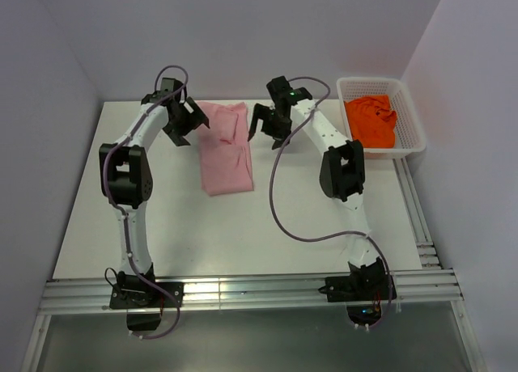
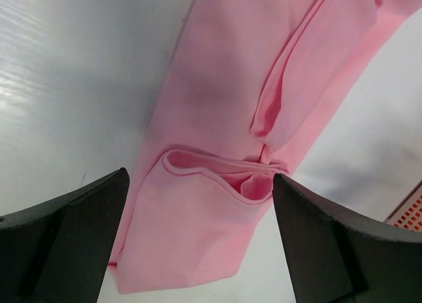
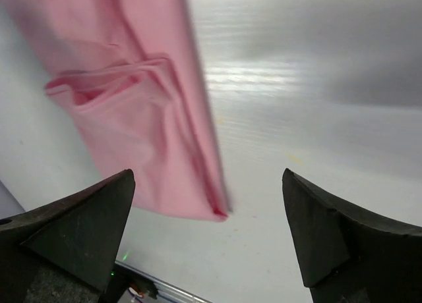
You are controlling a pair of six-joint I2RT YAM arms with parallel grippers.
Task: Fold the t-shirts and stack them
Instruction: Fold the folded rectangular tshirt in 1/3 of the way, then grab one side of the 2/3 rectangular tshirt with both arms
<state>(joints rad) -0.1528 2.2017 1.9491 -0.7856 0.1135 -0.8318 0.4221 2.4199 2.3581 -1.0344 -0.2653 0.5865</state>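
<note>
My right gripper moves back along the pink t-shirt [image 1: 224, 148] next and down onto the t-shirt's near corner on the basket side, since that corner lies uncovered on the table.
The pale pink t-shirt [image 1: 224, 148] lies folded into a long strip on the white table, far centre. It also shows in the left wrist view [image 2: 224, 151] and the right wrist view [image 3: 138, 99]. My left gripper [image 1: 193, 123] is open and empty above the shirt's far left edge. My right gripper [image 1: 265, 128] is open and empty just right of the shirt's far end. The bright orange t-shirt [image 1: 372, 121] lies crumpled in the white basket [image 1: 413, 125] at the far right.
White walls close in behind and on both sides. The table's right edge has a metal rail [image 1: 417, 218] beside the basket. The metal frame [image 1: 243, 291] with both arm bases runs along the near edge.
</note>
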